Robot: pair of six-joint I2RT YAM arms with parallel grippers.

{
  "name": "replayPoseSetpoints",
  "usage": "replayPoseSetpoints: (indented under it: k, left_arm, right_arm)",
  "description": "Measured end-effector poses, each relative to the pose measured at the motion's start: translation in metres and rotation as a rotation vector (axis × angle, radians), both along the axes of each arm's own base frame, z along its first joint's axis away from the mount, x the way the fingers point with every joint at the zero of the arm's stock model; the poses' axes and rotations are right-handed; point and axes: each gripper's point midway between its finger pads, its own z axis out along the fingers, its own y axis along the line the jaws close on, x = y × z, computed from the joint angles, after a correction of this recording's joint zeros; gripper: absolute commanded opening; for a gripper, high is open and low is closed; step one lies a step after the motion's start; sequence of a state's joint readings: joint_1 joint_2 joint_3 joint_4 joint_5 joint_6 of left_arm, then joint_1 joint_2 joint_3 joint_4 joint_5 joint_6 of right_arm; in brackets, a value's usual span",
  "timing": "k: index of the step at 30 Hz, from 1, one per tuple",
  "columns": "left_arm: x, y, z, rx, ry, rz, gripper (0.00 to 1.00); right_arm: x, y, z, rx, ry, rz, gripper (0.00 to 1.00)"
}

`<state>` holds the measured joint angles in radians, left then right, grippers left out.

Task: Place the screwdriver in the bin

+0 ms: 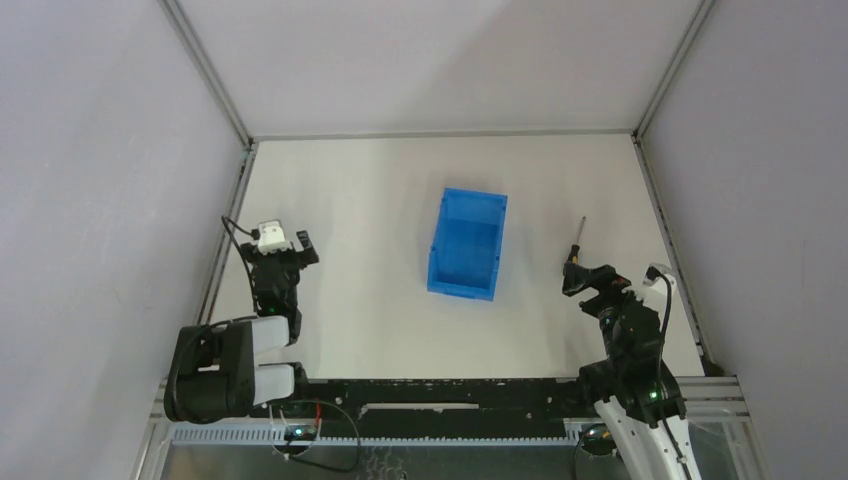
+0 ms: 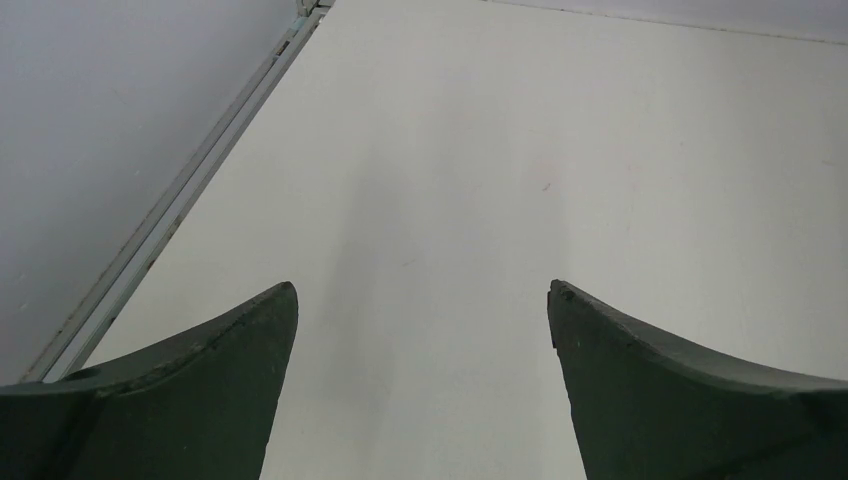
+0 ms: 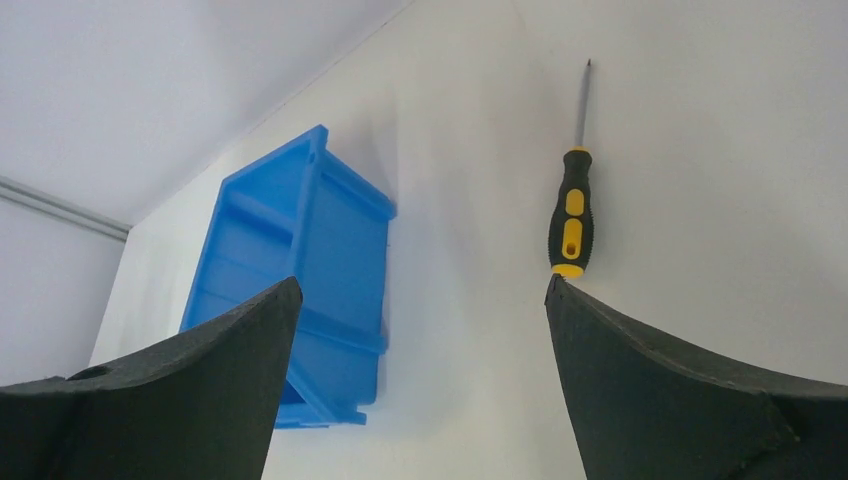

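The robot next needs to move its right gripper outward, tilting downward over the screwdriver's black and yellow handle, then bring it down around that, because the handle is outside the gap between the fingers.
The screwdriver, with a black and yellow handle and a thin shaft, lies on the white table right of the blue bin, tip pointing away. My right gripper is open and empty just behind the handle's butt. In the right wrist view the screwdriver lies just ahead of my right fingertip, outside the gap of the gripper, and the bin stands ahead to the left. My left gripper is open and empty at the table's left, with only bare table under it in its wrist view.
Grey walls close the table on the left, back and right. A metal rail runs along the left edge close to my left gripper. Bare white table lies between the bin and the screwdriver.
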<state>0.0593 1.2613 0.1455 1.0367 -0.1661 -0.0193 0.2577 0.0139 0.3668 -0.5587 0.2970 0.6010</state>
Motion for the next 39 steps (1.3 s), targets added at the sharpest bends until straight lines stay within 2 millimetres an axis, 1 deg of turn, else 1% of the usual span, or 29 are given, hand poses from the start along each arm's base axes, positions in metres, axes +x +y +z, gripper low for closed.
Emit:
replayPoseSetpoints:
  k: [7, 9, 11, 13, 14, 16, 17, 18, 21, 23, 24, 26, 27, 28, 29, 31, 32, 33, 35, 36, 37, 38, 39]
  left_arm:
    - [0.0, 0.0, 0.0, 0.0, 0.0, 0.0, 1.0]
    - [0.0, 0.0, 0.0, 0.0, 0.0, 0.0, 1.0]
    - [0.0, 0.0, 0.0, 0.0, 0.0, 0.0, 1.0]
    - [0.0, 0.0, 0.0, 0.0, 0.0, 0.0, 1.0]
    - [0.0, 0.0, 0.0, 0.0, 0.0, 0.0, 1.0]
    - [0.0, 0.0, 0.0, 0.0, 0.0, 0.0, 1.0]
    - [0.0, 0.0, 0.0, 0.0, 0.0, 0.0, 1.0]
    - [0.0, 0.0, 0.0, 0.0, 0.0, 0.0, 1.0]
    - [0.0, 0.0, 0.0, 0.0, 0.0, 0.0, 1.0]
    - [0.0, 0.0, 0.0, 0.0, 0.0, 0.0, 1.0]
    - [0.0, 0.0, 0.0, 0.0, 0.0, 0.0, 1.0]
    - [0.0, 0.0, 0.0, 0.0, 0.0, 0.0, 1.0]
    - [0.0, 0.0, 0.0, 0.0, 0.0, 0.0, 1.0]
    - [0.0, 0.0, 0.0, 0.0, 0.0, 0.0, 1.0]
    - [0.0, 0.0, 0.0, 0.0, 0.0, 0.0, 1.0]
    - [0.0, 0.0, 0.0, 0.0, 0.0, 0.0, 1.0]
    - [0.0, 0.0, 0.0, 0.0, 0.0, 0.0, 1.0]
    - [0.0, 0.0, 0.0, 0.0, 0.0, 0.0, 1.0]
    - [0.0, 0.0, 0.0, 0.0, 0.0, 0.0, 1.0]
    - [0.0, 0.0, 0.0, 0.0, 0.0, 0.0, 1.0]
    - [0.0, 0.0, 0.0, 0.0, 0.0, 0.0, 1.0]
    - [0.0, 0.0, 0.0, 0.0, 0.0, 0.0, 1.0]
    - [0.0, 0.0, 0.0, 0.0, 0.0, 0.0, 1.0]
  right_arm:
    - [0.001, -0.008, 0.004, -0.012, 0.0, -0.042, 1.0]
    - [0.001, -0.009, 0.014, -0.032, -0.001, -0.044, 1.0]
    - [0.004, -0.012, 0.033, -0.066, 0.002, -0.049, 0.99]
    - [0.011, -0.014, 0.06, -0.107, 0.02, -0.058, 1.0]
    - [0.017, -0.016, 0.075, -0.132, 0.035, -0.069, 1.0]
    - [0.03, -0.019, 0.099, -0.176, 0.071, -0.079, 1.0]
    - [0.042, -0.022, 0.117, -0.203, 0.098, -0.09, 1.0]
    - [0.052, -0.025, 0.129, -0.222, 0.129, -0.095, 1.0]
    - [0.086, -0.042, 0.16, -0.248, 0.221, -0.117, 0.99]
    - [0.111, -0.056, 0.167, -0.247, 0.296, -0.116, 0.96]
    - [0.124, -0.062, 0.162, -0.245, 0.35, -0.104, 0.93]
    - [0.142, -0.069, 0.138, -0.243, 0.458, -0.074, 0.88]
    - [0.15, -0.069, 0.117, -0.237, 0.537, -0.048, 0.86]
    - [0.157, -0.068, 0.091, -0.23, 0.625, -0.018, 0.85]
    - [0.162, -0.066, 0.062, -0.219, 0.718, 0.015, 0.84]
    - [0.165, -0.064, 0.013, -0.199, 0.861, 0.058, 0.82]
    - [0.163, -0.061, -0.017, -0.184, 0.94, 0.082, 0.81]
    - [0.156, -0.06, -0.045, -0.172, 1.015, 0.097, 0.79]
    - [0.135, -0.056, -0.093, -0.145, 1.162, 0.125, 0.76]
    - [0.125, -0.055, -0.109, -0.135, 1.218, 0.135, 0.74]
    - [0.118, -0.054, -0.121, -0.128, 1.258, 0.142, 0.71]
    - [0.113, -0.053, -0.133, -0.124, 1.293, 0.149, 0.68]
    - [0.112, -0.052, -0.141, -0.122, 1.311, 0.152, 0.63]
